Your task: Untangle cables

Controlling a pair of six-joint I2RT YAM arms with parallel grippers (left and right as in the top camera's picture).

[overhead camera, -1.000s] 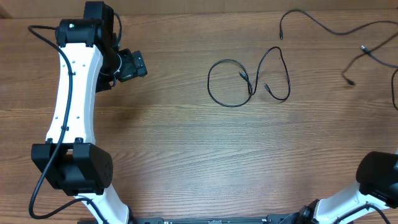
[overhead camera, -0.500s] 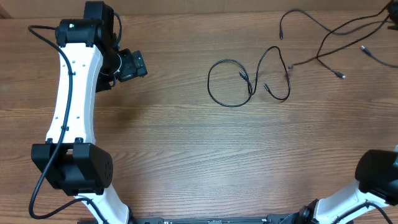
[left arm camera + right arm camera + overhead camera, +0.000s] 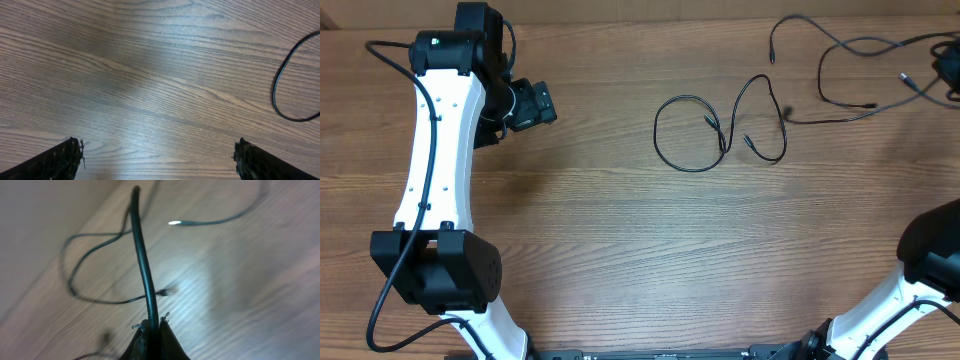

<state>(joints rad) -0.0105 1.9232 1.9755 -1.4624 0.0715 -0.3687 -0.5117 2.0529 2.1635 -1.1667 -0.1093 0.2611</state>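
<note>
I will draw the cable back over the bare wood behind my right gripper, nearer the arm's base, and release it away from crossing pieces of cable.
A thin black cable (image 3: 692, 132) lies in a loop at the table's middle, with a second bend (image 3: 767, 118) to its right. Another thin black cable (image 3: 840, 48) trails across the far right and curls into a loop (image 3: 823, 88). My right gripper (image 3: 949, 76) is at the right edge and is shut on this black cable (image 3: 143, 265), which rises from between the fingers (image 3: 152, 332). A silver-tipped plug (image 3: 174, 223) lies on the table beyond it. My left gripper (image 3: 532, 104) is open and empty (image 3: 160, 160) over bare wood, well left of the cables. An arc of the middle cable (image 3: 286, 90) shows at its right.
The wooden table (image 3: 620, 250) fills the view. The white left arm (image 3: 440, 150) stretches along the left side, and the right arm's base (image 3: 930, 280) sits at the bottom right. A thicker black robot wire (image 3: 380, 50) loops by the left arm.
The right gripper has come into view at the right edge with the cable. The far-right strands have swung left and curled into a loop. The left arm and the middle loop have not moved.
</note>
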